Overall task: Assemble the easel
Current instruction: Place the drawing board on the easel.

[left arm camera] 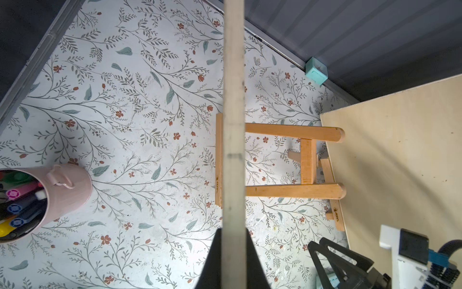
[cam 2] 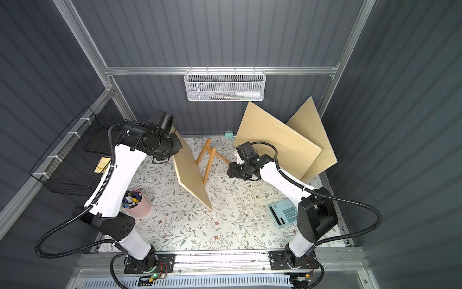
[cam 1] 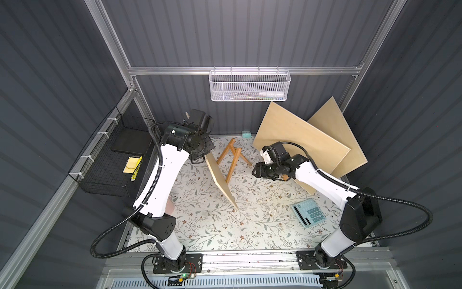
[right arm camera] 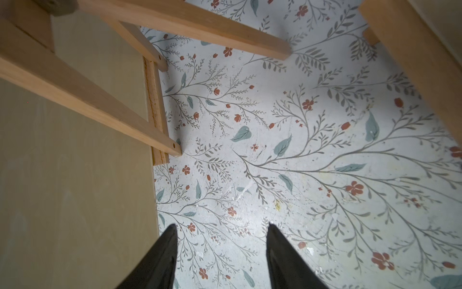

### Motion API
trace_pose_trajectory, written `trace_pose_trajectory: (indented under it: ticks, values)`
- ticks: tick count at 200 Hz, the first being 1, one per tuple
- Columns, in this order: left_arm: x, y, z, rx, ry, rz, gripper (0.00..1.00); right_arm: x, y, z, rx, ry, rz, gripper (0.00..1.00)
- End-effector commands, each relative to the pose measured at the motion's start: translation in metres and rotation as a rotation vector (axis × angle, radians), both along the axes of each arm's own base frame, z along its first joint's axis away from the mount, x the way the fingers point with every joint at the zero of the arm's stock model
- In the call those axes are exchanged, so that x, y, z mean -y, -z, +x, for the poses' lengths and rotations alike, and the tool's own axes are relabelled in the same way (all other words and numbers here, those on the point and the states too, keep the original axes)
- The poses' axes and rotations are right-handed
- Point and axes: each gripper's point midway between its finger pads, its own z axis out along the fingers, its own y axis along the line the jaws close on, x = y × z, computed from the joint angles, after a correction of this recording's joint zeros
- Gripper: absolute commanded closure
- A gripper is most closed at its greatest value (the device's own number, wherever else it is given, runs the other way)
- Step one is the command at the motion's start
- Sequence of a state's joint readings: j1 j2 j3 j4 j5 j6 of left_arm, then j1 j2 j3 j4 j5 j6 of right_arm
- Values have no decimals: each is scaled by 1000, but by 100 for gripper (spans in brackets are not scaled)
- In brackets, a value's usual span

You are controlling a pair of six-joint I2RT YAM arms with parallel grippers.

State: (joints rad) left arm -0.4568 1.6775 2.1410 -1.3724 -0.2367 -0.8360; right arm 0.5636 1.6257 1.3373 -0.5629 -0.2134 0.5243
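Observation:
The left gripper will next bring the upper edge of the board toward the easel's spread legs and then release the board, since there is still a gap between them.
A small wooden easel [cam 1: 232, 157] [cam 2: 208, 156] stands at the back middle of the flowered table, legs spread. My left gripper [left arm camera: 233, 240] is shut on the edge of a pale plywood board [cam 1: 221, 180] [cam 2: 192, 172]. The board stands tilted on its long edge just left of the easel [left arm camera: 307, 162], close to its ledge. I cannot tell whether they touch. My right gripper [right arm camera: 221, 230] [cam 1: 257, 171] hovers open above the table to the right of the easel [right arm camera: 87, 100], holding nothing. The board [right arm camera: 75, 200] shows behind the easel's legs.
Two larger plywood boards [cam 1: 300, 140] [cam 1: 332, 135] lean in the back right corner, behind my right arm. A teal calculator [cam 1: 308, 212] lies at the right. A pink cup of markers [cam 2: 136, 202] stands by my left arm. A small teal box [cam 1: 246, 134] sits at the back wall.

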Motion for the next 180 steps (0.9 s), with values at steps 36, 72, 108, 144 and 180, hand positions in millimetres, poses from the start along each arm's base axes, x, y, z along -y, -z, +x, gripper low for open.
trace_pose_trajectory:
  ticks: [36, 72, 108, 144, 180]
  values:
    - [19, -13, 20, 111, 9, -56, 100, -3, -7, 0, -12, 9, 23, 43]
    - [27, -1, 20, 75, 42, -27, 100, 0, -9, -2, -7, 15, 19, 43]
    - [33, 12, 19, 30, 69, 3, 87, 0, -11, -3, -5, 18, 29, 43]
    - [46, 14, 22, 28, 101, 6, 51, -1, -16, -4, 2, 20, 48, 43]
    - [67, 14, 29, 31, 147, -15, 42, 0, -17, -6, 4, 23, 51, 43]
